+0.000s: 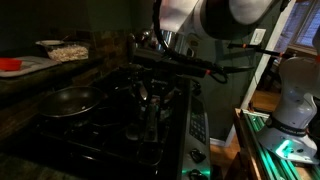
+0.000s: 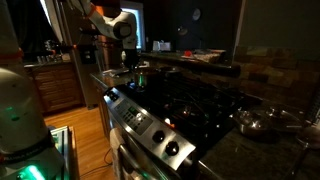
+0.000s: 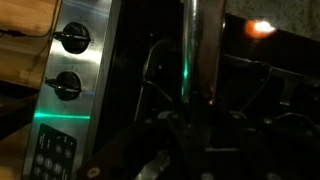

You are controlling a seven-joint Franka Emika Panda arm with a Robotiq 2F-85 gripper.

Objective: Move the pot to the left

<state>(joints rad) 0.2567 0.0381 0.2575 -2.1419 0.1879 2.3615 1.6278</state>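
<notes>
The gripper moves the pot by its handle outward toward the frying pan [image 1: 68, 100] next and releases it on the open grates between gripper and pan.
The scene is very dark. In the wrist view the pot's long straight shiny metal handle [image 3: 197, 50] runs down the middle of the picture over the black stove grates, with a green glint on it. My gripper [image 3: 198, 135] is a dark shape at the lower end of that handle; its fingers are not distinguishable. In both exterior views the arm reaches down over the stove's control-panel end [image 1: 152, 95] [image 2: 133, 62]. The pot's bowl is hidden in the dark. The wide black frying pan [image 1: 68, 100] [image 2: 265, 122] sits on the opposite end of the stove.
The stove's steel front has black knobs [image 3: 72, 38] and a lit green strip. A bowl of pale food [image 1: 62, 50] and a red item [image 1: 10, 65] sit on the counter behind the frying pan. A wooden floor lies beside the stove.
</notes>
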